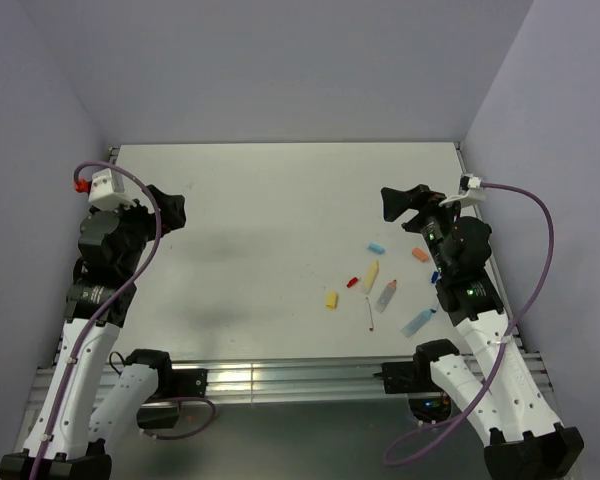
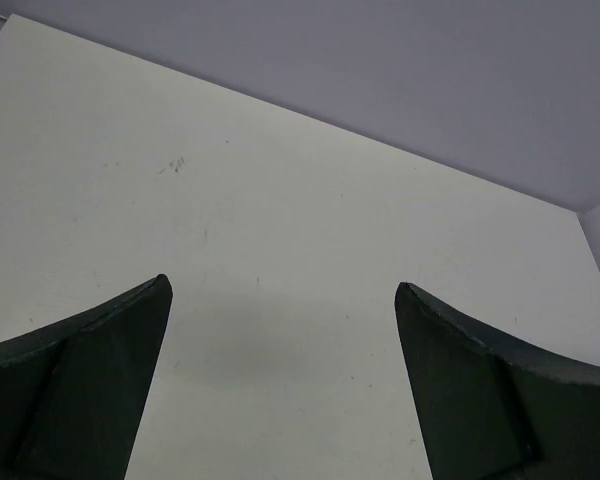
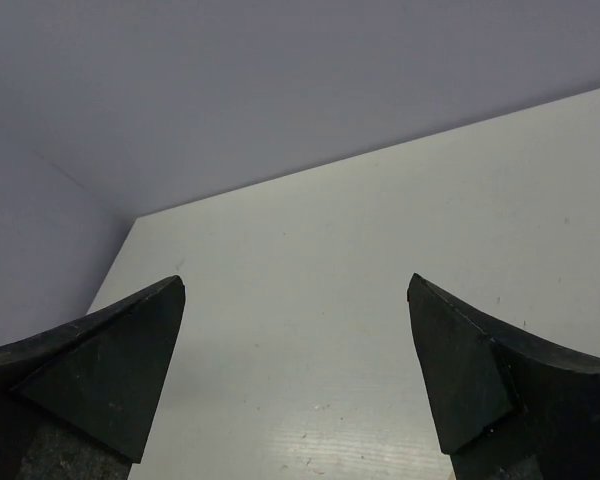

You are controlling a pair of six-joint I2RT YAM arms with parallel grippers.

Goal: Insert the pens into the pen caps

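The robot's right gripper needs to move back next and go down, tilted downward, onto the white pen at its orange end (image 1: 391, 285), because the pen lies uncapped with that end facing the gripper.
In the top view the pens and caps lie scattered at the right front of the table. A yellowish pen (image 1: 370, 276), a white pen (image 1: 385, 295), a light blue pen (image 1: 417, 322) and a thin red pen (image 1: 369, 314) lie close together. Around them lie a yellow cap (image 1: 331, 299), a red cap (image 1: 353, 282), a light blue cap (image 1: 376, 246), an orange cap (image 1: 419, 254) and a dark blue piece (image 1: 434, 275) half hidden by the right arm. My left gripper (image 1: 172, 210) is open and empty at the far left. My right gripper (image 1: 400, 205) is open and empty, behind the pens. Neither wrist view shows any pen or cap.
The white table (image 1: 270, 220) is walled by purple panels at the back and sides. A metal rail (image 1: 280, 378) runs along the near edge between the arm bases. Both wrist views show only table surface (image 2: 280, 250) and wall (image 3: 230, 90).
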